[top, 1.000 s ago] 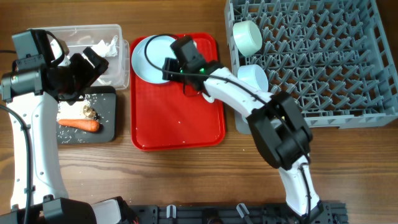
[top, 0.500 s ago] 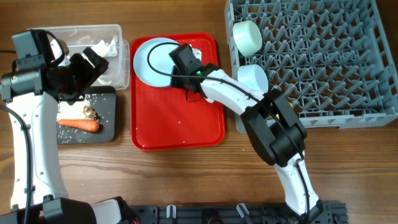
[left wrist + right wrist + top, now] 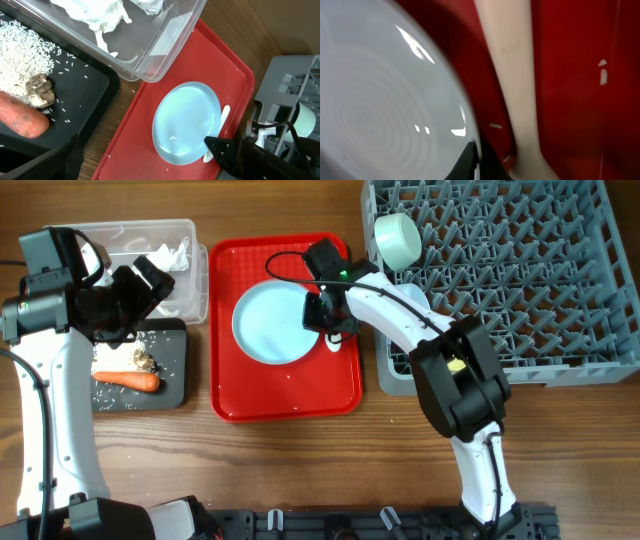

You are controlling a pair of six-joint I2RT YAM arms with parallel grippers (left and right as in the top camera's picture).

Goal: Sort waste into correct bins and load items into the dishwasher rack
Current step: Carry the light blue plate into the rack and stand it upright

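My right gripper moves up and outward next, then down into the slots beside the pale green bowl to release the plate [image 3: 272, 323], since those slots stand empty.
The round pale blue plate [image 3: 272, 323] is over the middle of the red tray [image 3: 285, 395]. My right gripper [image 3: 322, 315] is shut on its right rim; in the right wrist view the rim [image 3: 467, 120] runs between the dark fingertips [image 3: 470, 159]. The white spoon [image 3: 512, 75] lies on the tray beside that rim, partly under the arm [image 3: 336, 342]. The pale green bowl [image 3: 398, 238] sits in the grey dishwasher rack [image 3: 520, 280]. My left gripper [image 3: 148, 282] hangs open and holds nothing, over the edge between the clear tub [image 3: 125, 235] and the black tray [image 3: 172, 392].
Crumpled tissue [image 3: 168, 254] lies in the clear tub. The black tray holds a carrot [image 3: 128, 380], rice [image 3: 155, 343] and a brown scrap [image 3: 144, 360]. The rack stands close to the red tray's right edge. Bare wood table [image 3: 560, 460] lies in front.
My right gripper closed on the plate's rim and drew the plate from the tray's back left corner toward its middle. The left arm stayed still.
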